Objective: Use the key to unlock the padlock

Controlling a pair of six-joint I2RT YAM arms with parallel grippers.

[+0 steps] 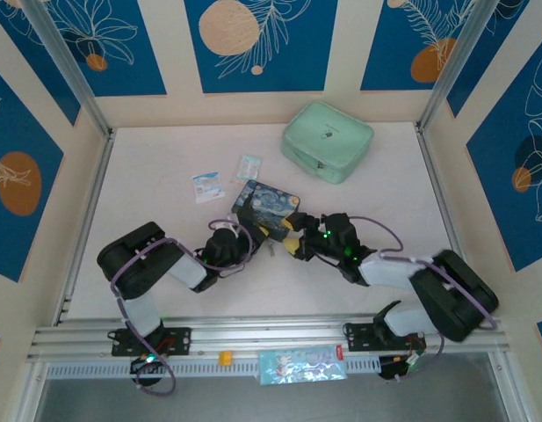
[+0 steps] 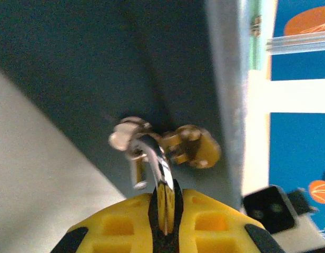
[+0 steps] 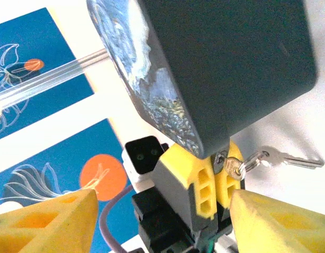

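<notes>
My left gripper lowers slightly and opens wide to release next, as the padlock's black body sits between its fingers, with the thin silvery shackle [image 2: 159,161] hooked through the box's latch.
My left gripper [image 2: 165,197] is shut on the black body of the padlock [image 2: 158,168], right by the dark tin box [image 2: 99,63]. The padlock's body is hard to make out. The padlock's shackle [image 3: 234,167] sticks out at the tips of the left gripper's yellow fingers [image 3: 202,182]. A ring and a key [image 3: 291,160] lie out to the right on the table. My right gripper [image 3: 162,221] stands open and wide apart, facing the left gripper and holding nothing. From above, the left gripper [image 1: 253,236] and right gripper [image 1: 294,243] meet at the box's near edge.
The swirl-painted tin box [image 1: 266,207] sits mid-table. Behind it lie two small blue-and-white packets [image 1: 207,186] and a mint green pouch [image 1: 328,141]. A patterned packet [image 1: 301,365] rests on the front rail. Walls close in the table on three sides.
</notes>
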